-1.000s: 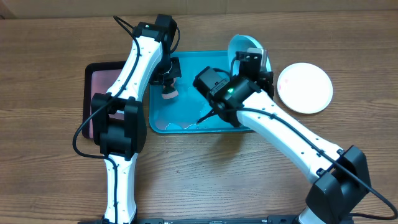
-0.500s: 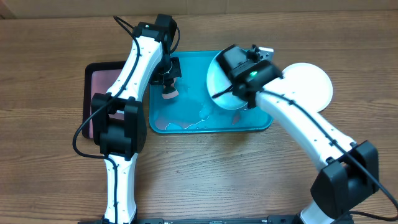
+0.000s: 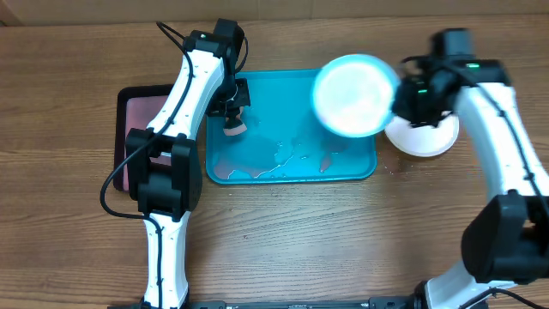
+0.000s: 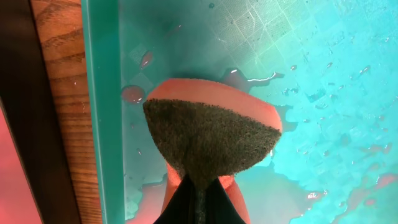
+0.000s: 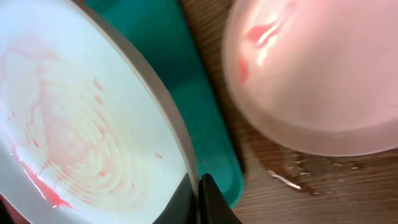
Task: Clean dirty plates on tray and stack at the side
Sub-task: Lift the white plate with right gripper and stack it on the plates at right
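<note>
My right gripper goes right in the overhead view and down next, releasing my plate atop the pale pink plate (image 3: 424,138) (image 5: 323,68), which lies below it on that side.
My right gripper (image 3: 396,99) is shut on the rim of a white plate (image 3: 353,94) and holds it in the air over the right end of the teal tray (image 3: 343,170). In the right wrist view the held plate (image 5: 74,124) shows faint red smears. A pale pink plate (image 3: 425,137) lies on the table right of the tray, also in the right wrist view (image 5: 323,74). My left gripper (image 3: 232,116) is shut on a pink sponge (image 4: 211,137) with a dark scouring face, over the wet left part of the tray (image 4: 102,93).
A dark tray with a pink inside (image 3: 137,129) lies left of the teal tray. Red-tinted water pools on the teal tray floor (image 3: 283,159). Wood table (image 3: 343,240) lies all around.
My right arm has lifted the plate off the tray and swung it to the right, toward the plate on the table. The left arm and sponge have not moved.
</note>
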